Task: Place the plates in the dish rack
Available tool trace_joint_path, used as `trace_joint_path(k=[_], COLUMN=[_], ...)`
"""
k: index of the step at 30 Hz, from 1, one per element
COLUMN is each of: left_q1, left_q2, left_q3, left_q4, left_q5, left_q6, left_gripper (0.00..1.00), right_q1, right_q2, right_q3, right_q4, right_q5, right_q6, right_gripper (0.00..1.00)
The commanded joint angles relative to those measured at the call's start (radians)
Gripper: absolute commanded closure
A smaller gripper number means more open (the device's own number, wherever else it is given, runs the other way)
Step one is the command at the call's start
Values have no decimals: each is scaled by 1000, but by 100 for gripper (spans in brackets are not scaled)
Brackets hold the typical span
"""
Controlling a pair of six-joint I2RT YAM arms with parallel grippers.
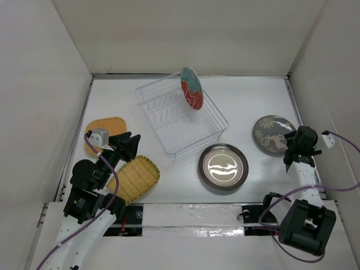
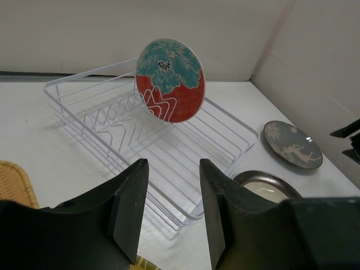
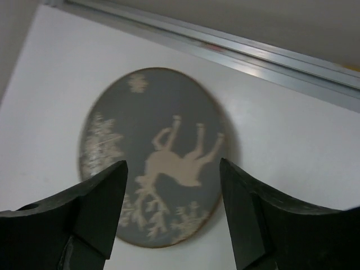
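My right gripper lowers and tilts toward level next, bringing its open fingers around the deer plate's near rim, since it lies flat on the tabletop.
The clear dish rack [image 1: 198, 140] stands at the back centre, with the red-and-teal plate [image 1: 191, 89] upright in its prongs. Both show in the left wrist view, rack [image 2: 84, 76] and plate [image 2: 170, 80]. The shiny metallic plate [image 1: 223, 166] lies in front of the rack. The yellow woven plate [image 1: 135, 178] and orange woven plate [image 1: 109, 130] lie at the left. My left gripper [image 1: 130, 145] [image 2: 173, 163] is open and empty between them, facing the rack. My right gripper [image 1: 293, 147] [image 3: 173, 163] is open and empty, just above the deer plate [image 1: 274, 134] [image 3: 157, 152].
White walls enclose the table on three sides, with a metal rail [image 3: 225, 48] along the right edge close to the deer plate. The metallic plate [image 2: 264, 185] and deer plate [image 2: 292, 144] lie right of the rack in the left wrist view.
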Motion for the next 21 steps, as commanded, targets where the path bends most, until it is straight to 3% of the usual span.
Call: trace_joint_path(k=[1, 6, 14, 19, 21], left_q1=[-13, -23, -23, -23, -23], left_q2=[-16, -19, -7, 5, 7], left_q3=[3, 1, 3, 3, 3], left_q4=[27, 24, 22, 25, 24], left_q5=[-18, -26, -26, -27, -27], left_q6=[-5, -5, -5, -3, -5], left_gripper=[60, 57, 55, 55, 55], right_q1=[-132, -277, -306, -326, -352], right_q2=[-25, 89, 397, 459, 477], right_q3=[-44, -103, -80, -83, -72], right_q4=[-13, 50, 283, 374, 362], right_q5=[-151, -346, -637, -708, -716], right_q6=[42, 68, 107, 178, 198], right_gripper=[27, 27, 34, 48, 60])
